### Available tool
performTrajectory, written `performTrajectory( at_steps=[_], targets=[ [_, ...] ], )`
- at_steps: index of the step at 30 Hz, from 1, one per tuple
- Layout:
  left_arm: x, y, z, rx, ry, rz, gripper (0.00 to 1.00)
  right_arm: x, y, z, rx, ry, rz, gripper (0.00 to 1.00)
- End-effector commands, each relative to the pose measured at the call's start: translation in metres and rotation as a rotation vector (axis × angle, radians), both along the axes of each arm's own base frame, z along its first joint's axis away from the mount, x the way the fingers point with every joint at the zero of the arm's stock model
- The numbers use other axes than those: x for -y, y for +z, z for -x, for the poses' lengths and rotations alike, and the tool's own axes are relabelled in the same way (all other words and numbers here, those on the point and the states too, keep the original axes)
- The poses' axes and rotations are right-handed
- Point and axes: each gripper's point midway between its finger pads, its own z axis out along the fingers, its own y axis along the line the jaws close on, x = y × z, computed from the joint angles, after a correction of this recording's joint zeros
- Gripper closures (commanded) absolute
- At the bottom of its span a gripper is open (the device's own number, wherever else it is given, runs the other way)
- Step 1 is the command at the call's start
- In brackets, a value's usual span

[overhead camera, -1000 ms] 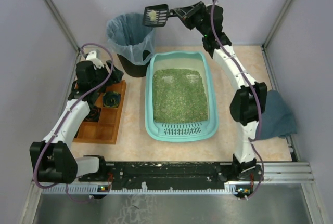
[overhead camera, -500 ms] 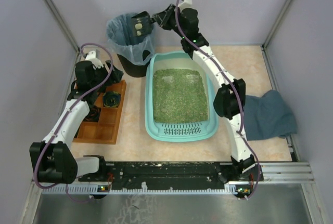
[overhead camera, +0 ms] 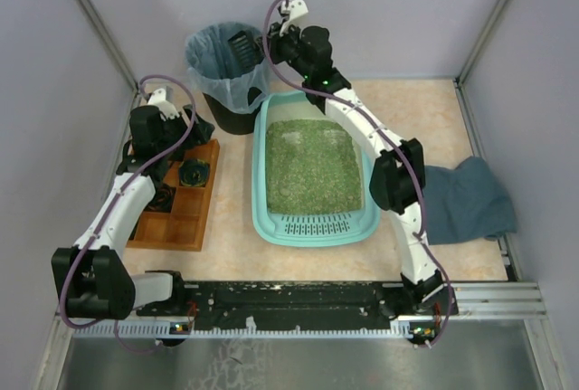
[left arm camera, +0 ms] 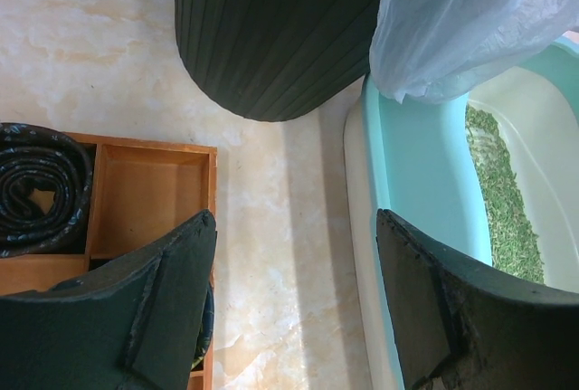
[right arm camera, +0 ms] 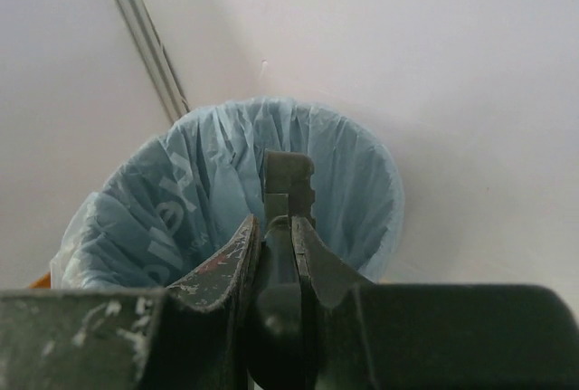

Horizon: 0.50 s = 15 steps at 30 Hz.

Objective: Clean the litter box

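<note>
The scoop's head is already tipped over the bin, so the robot's right gripper next needs to go back and down to the greenish litter (overhead camera: 329, 160) and let go of the scoop there.
The teal litter box (overhead camera: 362, 150) with greenish litter sits mid-table, its slotted grate lip at the near end; its edge shows in the left wrist view (left arm camera: 425, 182). My right gripper (overhead camera: 271, 43) is shut on the handle of a black litter scoop (overhead camera: 242, 43), whose head is turned on edge over the black bin with a blue-grey bag (overhead camera: 217, 69). In the right wrist view the gripper (right arm camera: 276, 227) clamps the scoop (right arm camera: 289, 182) above the bag's opening (right arm camera: 181, 200). My left gripper (overhead camera: 185, 132) is open and empty beside the bin, over the table (left arm camera: 294, 227).
A brown wooden compartment tray (overhead camera: 185, 218) with dark rolled items lies at the left, under my left arm; it shows in the left wrist view (left arm camera: 145, 191). A blue-grey cloth (overhead camera: 470, 200) lies at the right. Walls enclose the table on three sides.
My right arm swung left, carrying the scoop from above the litter box's far end to over the bin. The scoop turned on edge; its pale clump no longer shows. The left arm stayed still.
</note>
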Motion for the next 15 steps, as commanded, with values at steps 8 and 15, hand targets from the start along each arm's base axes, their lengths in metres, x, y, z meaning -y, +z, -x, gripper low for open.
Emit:
performTrajectory(
  at_steps=[8, 15],
  targets=[
    [0.0, 0.007, -0.001, 0.018, -0.011, 0.008, 0.23, 0.014, 0.139, 0.065, 0.329, 0.026, -0.079, 1.0],
    [0.001, 0.007, -0.001, 0.023, -0.019, 0.01, 0.23, 0.039, 0.176, 0.091, 0.254, 0.004, -0.241, 1.0]
  ],
)
